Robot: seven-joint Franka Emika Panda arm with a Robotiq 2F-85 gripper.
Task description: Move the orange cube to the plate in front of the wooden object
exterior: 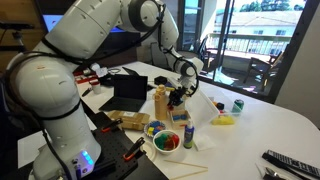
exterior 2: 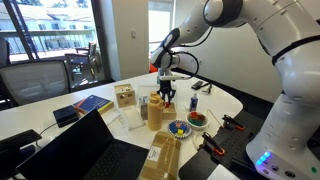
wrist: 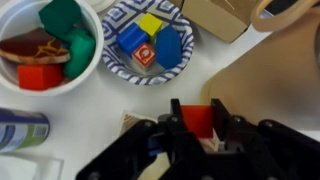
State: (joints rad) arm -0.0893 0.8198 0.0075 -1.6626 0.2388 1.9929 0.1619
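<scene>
The plate (wrist: 125, 68) is back from the held cube, with the bare space beside its red block, so the robot's gripper will next move back over that space, go down and let go.
In the wrist view my gripper (wrist: 197, 112) is shut on the orange cube (wrist: 197, 120), which sits between the two black fingers above the white table. The blue-patterned paper plate (wrist: 125, 68) lies up and to the left of the cube and holds blue, yellow and red blocks. The tan bottle (exterior: 161, 101) stands upright right beside the gripper (exterior: 178, 97), and both exterior views show it (exterior 2: 154, 110). In an exterior view the gripper (exterior 2: 166, 97) hangs above the wooden box, with the plate (exterior 2: 180, 129) a little nearer the table's front.
A white bowl (wrist: 88, 62) with green and red toy food sits left of the plate. A small blue bottle (wrist: 18, 130) stands at the left edge. An open laptop (exterior 2: 85, 150), a yellow item (exterior: 226, 120) and a green can (exterior: 238, 105) are also on the table.
</scene>
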